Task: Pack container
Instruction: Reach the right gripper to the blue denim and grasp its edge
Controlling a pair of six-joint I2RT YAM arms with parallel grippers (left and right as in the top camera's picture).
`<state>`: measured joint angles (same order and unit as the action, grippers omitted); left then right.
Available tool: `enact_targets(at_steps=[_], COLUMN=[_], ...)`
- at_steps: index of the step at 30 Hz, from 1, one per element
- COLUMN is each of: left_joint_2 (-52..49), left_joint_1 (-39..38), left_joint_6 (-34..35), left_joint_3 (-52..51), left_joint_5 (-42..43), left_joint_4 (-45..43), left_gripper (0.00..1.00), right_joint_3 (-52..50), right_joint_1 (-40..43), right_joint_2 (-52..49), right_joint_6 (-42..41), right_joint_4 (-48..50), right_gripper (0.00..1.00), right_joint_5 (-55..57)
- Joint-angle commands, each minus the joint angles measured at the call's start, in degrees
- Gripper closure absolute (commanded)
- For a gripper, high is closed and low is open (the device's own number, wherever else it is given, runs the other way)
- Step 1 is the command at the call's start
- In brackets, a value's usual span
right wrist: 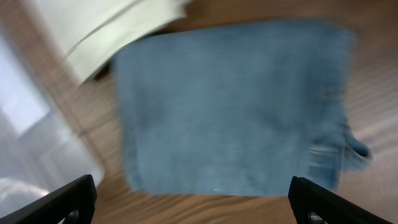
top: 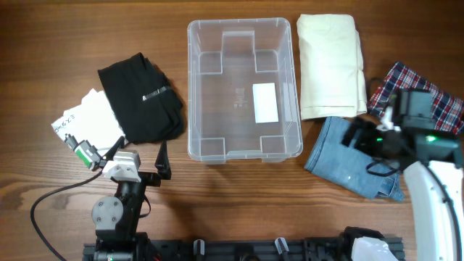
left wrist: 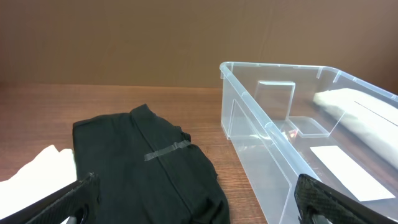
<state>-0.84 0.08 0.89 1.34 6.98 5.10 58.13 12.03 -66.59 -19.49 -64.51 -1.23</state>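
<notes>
Next, my right gripper needs to go down and to the right in the overhead view onto the denim's end farthest from the container, since loose folds jut there.
The clear plastic container (top: 243, 87) stands empty at the table's middle, a white label on its bottom; it also shows at the right of the left wrist view (left wrist: 298, 143). A folded black garment (top: 140, 99) lies left of it (left wrist: 149, 168). Folded blue denim (top: 351, 163) lies right of it and fills the blurred right wrist view (right wrist: 230, 106). My left gripper (top: 138, 156) is open near the front, just in front of the black garment. My right gripper (top: 362, 141) is open above the denim, holding nothing.
A folded cream cloth (top: 331, 65) lies right of the container. A plaid cloth (top: 420, 98) lies at the far right, partly under my right arm. A white cloth (top: 88, 119) lies at the far left beside the black garment.
</notes>
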Motion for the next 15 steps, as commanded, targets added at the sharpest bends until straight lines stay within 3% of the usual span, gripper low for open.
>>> enact_targets(at_steps=[1,10,15], left_joint_2=[0.31,0.31,0.31], left_joint_1=[0.35,0.37,0.35], left_joint_6=[-0.48,-0.48,-0.48], left_joint_3=[-0.33,-0.33,-0.33], left_joint_5=[0.68,0.68,0.68], left_joint_4=[0.0,0.0,0.0], left_gripper=[0.0,0.0,0.0], right_joint_3=[1.09,-3.54,-8.48], right_joint_1=[9.94,30.23,34.84], right_joint_2=[-0.33,-0.33,-0.35], right_joint_6=[-1.51,-0.2,-3.61], right_joint_4=[-1.2,0.94,5.18], right_gripper=[0.0,0.0,0.0], right_joint_5=[-0.2,-1.14,-6.21])
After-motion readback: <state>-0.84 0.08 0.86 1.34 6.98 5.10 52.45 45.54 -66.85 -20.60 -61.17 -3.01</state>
